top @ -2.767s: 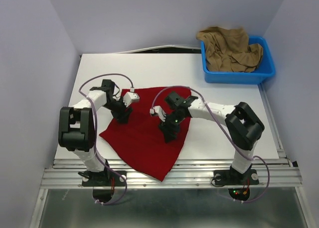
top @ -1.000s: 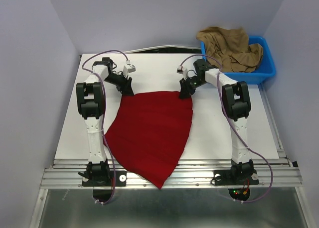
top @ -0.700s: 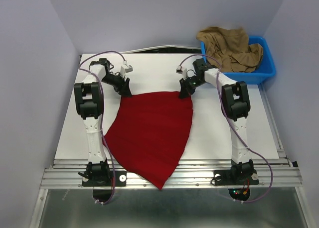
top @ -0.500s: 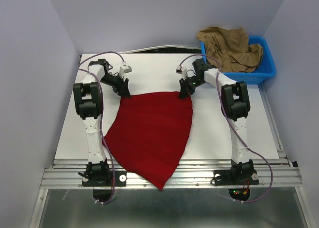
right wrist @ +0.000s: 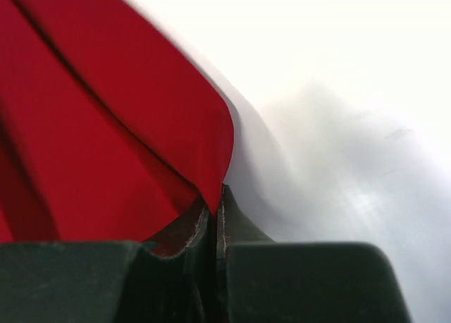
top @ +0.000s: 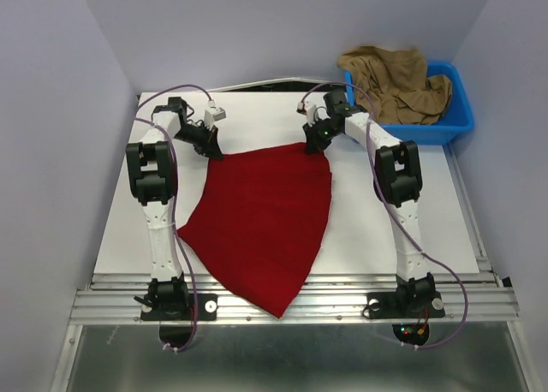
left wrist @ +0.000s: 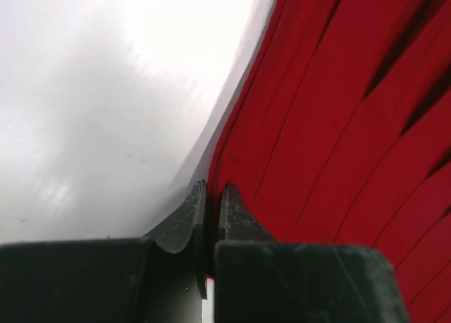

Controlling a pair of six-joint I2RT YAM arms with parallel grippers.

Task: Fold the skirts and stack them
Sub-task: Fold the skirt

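The robot's right gripper next needs to lift the overhanging skirt, bring its corner back to the skirt's near edge, which lies back from that gripper, then lower and release it.
The deep red skirt [top: 261,216] lies spread on the white table, its narrow end hanging over the near edge. My left gripper [top: 216,151] is shut on the skirt's far left corner; in the left wrist view red pleats [left wrist: 331,118] run away from the pinched jaws [left wrist: 211,196]. My right gripper [top: 313,146] is shut on the far right corner, and the cloth's edge [right wrist: 176,125] rises from between its jaws [right wrist: 217,199]. The tan-brown skirt [top: 396,84] lies crumpled in the blue bin.
The blue bin [top: 409,132] stands at the table's far right corner. Both arms reach far across the white table [top: 385,221], their cables looping above. A metal rail [top: 291,299] runs along the near edge.
Both grippers have closed on the red skirt's far corners and drawn them slightly away from me. The far edge now sits higher and tauter than a second ago.
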